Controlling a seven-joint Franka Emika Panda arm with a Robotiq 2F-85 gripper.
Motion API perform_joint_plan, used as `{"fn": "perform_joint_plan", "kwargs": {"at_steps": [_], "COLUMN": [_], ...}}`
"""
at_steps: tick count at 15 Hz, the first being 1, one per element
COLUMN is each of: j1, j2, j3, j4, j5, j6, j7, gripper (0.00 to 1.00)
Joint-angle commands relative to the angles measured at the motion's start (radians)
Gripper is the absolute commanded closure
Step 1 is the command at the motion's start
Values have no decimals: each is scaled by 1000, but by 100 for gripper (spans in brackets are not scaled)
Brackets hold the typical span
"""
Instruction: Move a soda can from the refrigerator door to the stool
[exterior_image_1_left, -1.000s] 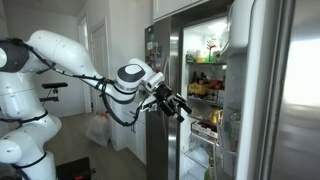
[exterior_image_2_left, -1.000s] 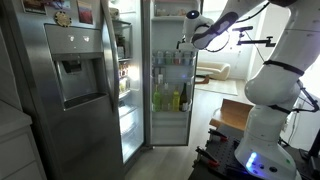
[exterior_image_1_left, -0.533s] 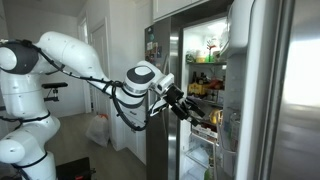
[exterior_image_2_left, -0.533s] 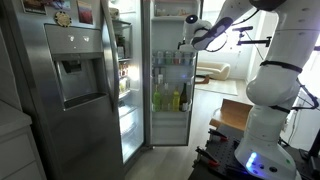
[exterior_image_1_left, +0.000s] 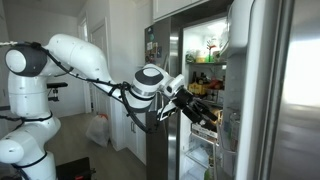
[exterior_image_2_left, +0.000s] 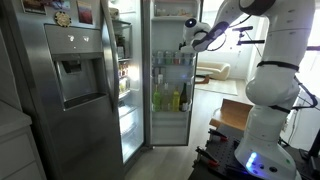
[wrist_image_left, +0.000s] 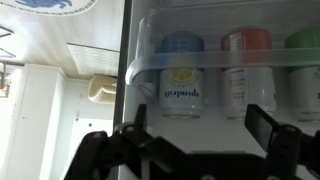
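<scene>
I need to reach my gripper away from my base and move it slightly away from the red-topped can, onto the soda can's lettered part (wrist_image_left: 181, 90).
The soda can (wrist_image_left: 182, 78), pale blue and white, stands in a clear bin of the refrigerator door (wrist_image_left: 215, 62); its lettering reads upside down in the wrist view. A red-topped can (wrist_image_left: 245, 68) and a green-topped one (wrist_image_left: 306, 55) stand beside it. My gripper (wrist_image_left: 200, 130) is open and empty, its two dark fingers a short way in front of the cans and either side of the gap between the blue and red ones. In both exterior views the gripper (exterior_image_1_left: 205, 110) (exterior_image_2_left: 188, 40) is at the open door's (exterior_image_1_left: 268, 90) upper bins (exterior_image_2_left: 170, 75). No stool shows.
The fridge interior (exterior_image_1_left: 205, 70) holds bottles and jars on lit shelves. A second steel door with a dispenser (exterior_image_2_left: 70, 75) stands closed. A white bag (exterior_image_1_left: 98, 130) lies on the floor. A brown box-like object (exterior_image_2_left: 232, 114) sits by the robot base.
The arm has reached further towards the open door, bringing the gripper up to the door bins. The gripper stays open and empty.
</scene>
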Motion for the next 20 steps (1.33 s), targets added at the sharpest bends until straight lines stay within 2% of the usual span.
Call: {"fn": "perform_joint_plan", "kwargs": {"at_steps": [1,13,20], "j1": [-14,-27,-44], "j2": [65,278,347], "j3": [-19,-55,-62], "j4": [84,296,382], "j5": [-71,-89,-86], "j6": [30,38,42], "j7": [42,72,67], "gripper": [0,0,0]}}
